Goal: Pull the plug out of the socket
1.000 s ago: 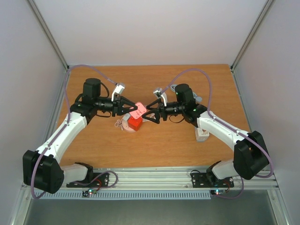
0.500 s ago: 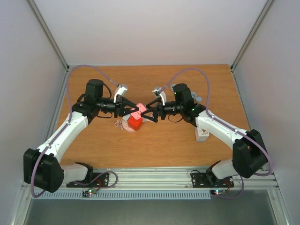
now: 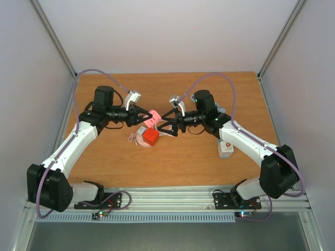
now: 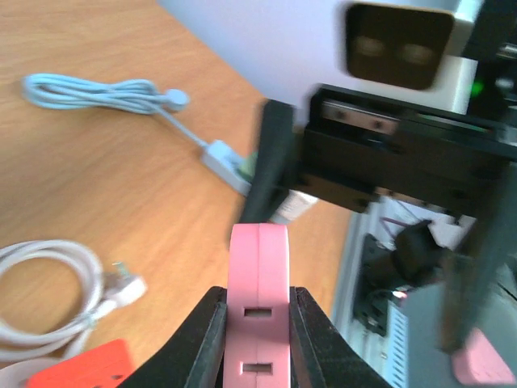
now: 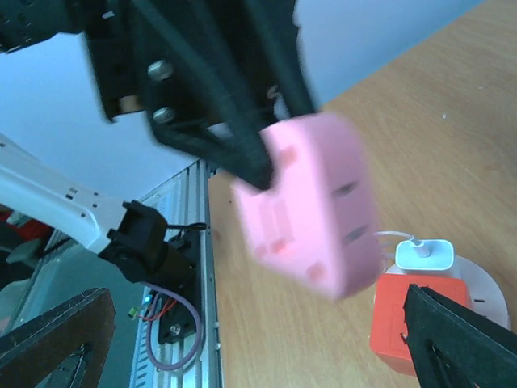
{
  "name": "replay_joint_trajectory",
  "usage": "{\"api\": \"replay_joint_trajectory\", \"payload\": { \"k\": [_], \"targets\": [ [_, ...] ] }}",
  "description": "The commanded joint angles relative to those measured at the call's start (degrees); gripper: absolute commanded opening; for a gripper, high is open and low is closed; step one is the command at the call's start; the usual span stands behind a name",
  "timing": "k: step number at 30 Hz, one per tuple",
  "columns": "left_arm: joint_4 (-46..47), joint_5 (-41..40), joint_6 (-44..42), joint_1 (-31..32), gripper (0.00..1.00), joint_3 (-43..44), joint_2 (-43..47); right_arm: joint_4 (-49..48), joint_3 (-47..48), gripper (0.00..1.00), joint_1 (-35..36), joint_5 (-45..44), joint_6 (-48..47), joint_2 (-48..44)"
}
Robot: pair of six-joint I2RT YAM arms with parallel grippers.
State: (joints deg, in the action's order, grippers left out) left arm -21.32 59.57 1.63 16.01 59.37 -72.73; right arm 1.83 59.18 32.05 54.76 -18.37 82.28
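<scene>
My left gripper holds the block (image 3: pixel 153 115). It should next swing to the far corner of the table, up and left in the top view, then go down and release the block clear of the plug.
My left gripper (image 3: pixel 145 118) is shut on a pink socket block (image 3: pixel 153 115) with slot holes and holds it above the table. In the left wrist view the block (image 4: pixel 259 291) sits clamped between both fingers. My right gripper (image 3: pixel 164 125) faces it from the right, open, its tips just short of the block. In the right wrist view the pink block (image 5: pixel 315 210) hangs blurred ahead of the spread fingers (image 5: pixel 460 339). Below it on the table a red socket cube (image 3: pixel 151 136) carries a white plug (image 5: pixel 424 255) with a coiled white cable (image 3: pixel 136 138).
A white adapter (image 3: pixel 226 149) lies by the right arm's forearm. A light blue cable with a connector (image 4: pixel 105 93) lies further out on the wooden table (image 3: pixel 183 162). A metal rail (image 3: pixel 172 198) runs along the near edge, and white walls enclose the table.
The left gripper has carried the pink block a little up and toward the back, away from the red cube. The right gripper has followed to the left and stays open beside it.
</scene>
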Motion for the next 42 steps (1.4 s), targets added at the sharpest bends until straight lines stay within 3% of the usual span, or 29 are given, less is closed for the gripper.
{"api": "replay_joint_trajectory", "payload": {
  "k": [1,17,27,42],
  "targets": [
    [-1.4,-8.0,-1.5,-3.4,0.01,2.9,-1.9,3.8,2.2,0.99,-0.1,3.5,-3.3,-1.6],
    [-7.0,-44.7,-21.4,-14.5,0.01,15.6,-14.1,5.7,-2.5,0.98,-0.6,0.3,-7.6,-3.6],
    [5.4,-65.3,-34.9,-18.8,0.01,13.7,-23.4,5.5,-4.0,0.99,-0.6,-1.7,-9.8,-2.6],
    [20.6,-79.9,-43.8,-20.5,0.01,15.9,-39.9,5.4,-5.0,0.99,-0.6,-3.0,-10.7,-0.9]
  ]
}}
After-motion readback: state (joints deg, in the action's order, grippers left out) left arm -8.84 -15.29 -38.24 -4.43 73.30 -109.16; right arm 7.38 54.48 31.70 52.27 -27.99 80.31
